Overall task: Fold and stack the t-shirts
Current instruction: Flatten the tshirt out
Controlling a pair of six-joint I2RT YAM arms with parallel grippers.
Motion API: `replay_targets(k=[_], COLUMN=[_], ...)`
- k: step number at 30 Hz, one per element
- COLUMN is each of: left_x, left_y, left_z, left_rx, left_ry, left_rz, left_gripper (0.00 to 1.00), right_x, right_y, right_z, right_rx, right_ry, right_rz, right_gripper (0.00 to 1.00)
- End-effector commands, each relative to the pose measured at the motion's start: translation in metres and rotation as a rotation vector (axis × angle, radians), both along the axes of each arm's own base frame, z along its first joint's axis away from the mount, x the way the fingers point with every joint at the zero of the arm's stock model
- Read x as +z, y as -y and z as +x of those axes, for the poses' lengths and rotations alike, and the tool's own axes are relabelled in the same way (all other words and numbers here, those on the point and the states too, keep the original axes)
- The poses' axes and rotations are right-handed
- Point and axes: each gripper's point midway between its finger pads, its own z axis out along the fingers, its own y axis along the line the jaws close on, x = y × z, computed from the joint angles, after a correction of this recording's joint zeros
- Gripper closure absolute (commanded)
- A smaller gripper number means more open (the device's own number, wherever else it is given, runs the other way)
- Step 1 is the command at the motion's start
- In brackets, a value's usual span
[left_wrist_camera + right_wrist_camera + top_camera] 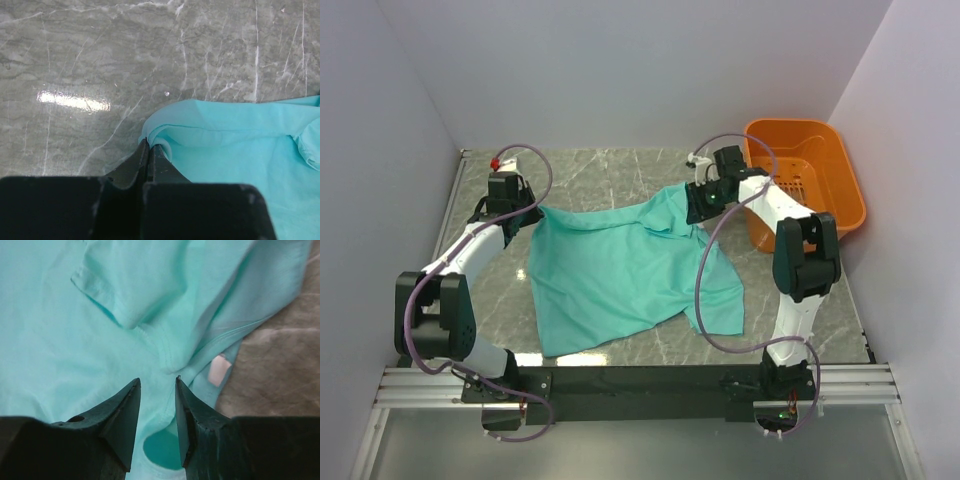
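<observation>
The raised fold ends beside the neck label (218, 370), just past the right gripper's open fingers, so the right gripper will go down onto the shirt's folded tip and shift toward the middle of the shirt.
A teal t-shirt (620, 270) lies spread and rumpled on the marble table. My left gripper (525, 215) is at its far left corner and is shut on a fold of the shirt's edge (155, 141). My right gripper (703, 205) is over the shirt's far right part, by the collar. Its jaws (157, 382) are open with teal cloth (100, 315) between and below them. The small white neck label (218, 370) shows just right of the right finger.
An orange plastic basket (820, 160) stands at the far right of the table, close behind my right arm. Grey walls close in the table on three sides. Bare marble (100, 65) lies beyond the shirt's left corner.
</observation>
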Motion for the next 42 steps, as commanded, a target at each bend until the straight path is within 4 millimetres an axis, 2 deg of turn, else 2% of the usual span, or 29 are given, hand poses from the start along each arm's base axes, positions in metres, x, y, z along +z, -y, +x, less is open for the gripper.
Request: replay_targets(k=[1, 6, 14, 28, 31, 38, 42], left_x=[0.034, 0.035, 0.036, 0.035, 0.034, 0.033, 0.033], left_y=[0.001, 0.002, 0.003, 0.003, 0.003, 0.003, 0.003], left_z=[0.009, 0.008, 0.008, 0.008, 0.009, 0.009, 0.008], left_rx=[-0.022, -0.024, -0.029, -0.030, -0.030, -0.031, -0.032], left_ry=[0.099, 0.101, 0.105, 0.099, 0.099, 0.096, 0.096], left_rz=[0.000, 0.000, -0.007, -0.004, -0.004, -0.001, -0.001], left_gripper=[0.99, 0.99, 0.99, 0.99, 0.99, 0.99, 0.99], right_x=[0.008, -0.008, -0.021, -0.046, -0.046, -0.037, -0.028], right_y=[-0.005, -0.016, -0.005, -0.012, -0.012, -0.007, 0.001], right_z=[-0.006, -0.006, 0.005, 0.006, 0.008, 0.013, 0.016], right_rx=[-0.003, -0.023, -0.134, -0.162, -0.166, -0.187, -0.208], right_ry=[0.060, 0.071, 0.061, -0.024, -0.020, 0.015, 0.034], right_rz=[-0.083, -0.139, -0.203, -0.183, -0.183, -0.174, -0.155], right_gripper=[0.59, 0.57, 0.56, 0.58, 0.63, 0.93, 1.00])
